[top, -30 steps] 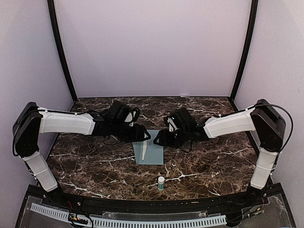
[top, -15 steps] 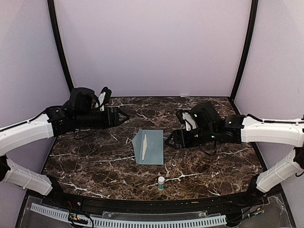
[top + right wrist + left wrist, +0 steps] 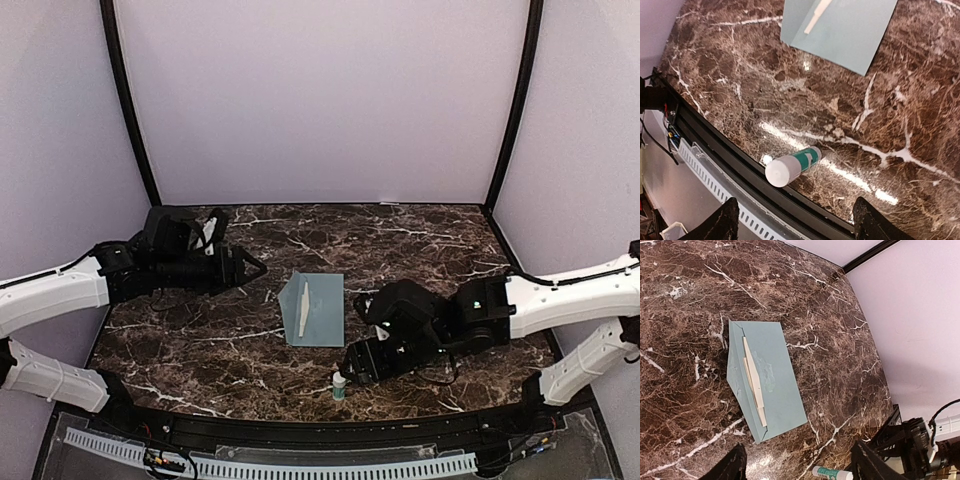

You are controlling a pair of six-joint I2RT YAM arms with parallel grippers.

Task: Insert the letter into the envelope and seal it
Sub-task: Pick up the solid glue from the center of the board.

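The right gripper moves down and to the left in the top view onto the glue stick's white end next, just past my open fingers.
The pale teal envelope (image 3: 318, 310) (image 3: 775, 385) (image 3: 845, 22) lies flat mid-table, its pointed flap spread to the left. A narrow cream strip (image 3: 754, 380) runs along its mouth. It may be the letter's edge, but I cannot tell. My left gripper (image 3: 256, 268) (image 3: 800, 467) hovers open left of the envelope, holding nothing. My right gripper (image 3: 352, 363) (image 3: 797, 225) hangs open near the table's front edge. The small white-and-green glue stick (image 3: 340, 384) (image 3: 792, 166) (image 3: 832, 473) stands upright just beyond the right gripper's fingers, untouched.
The dark marble table (image 3: 200, 340) ends at a black front rail (image 3: 715, 150) just in front of the glue stick. Pale walls and black corner posts (image 3: 130, 110) close in the back and sides.
Both grippers have left the envelope, which stays flat. The left arm drew back to the left. The right arm swung toward the front edge, beside the glue stick, with its jaws wider.
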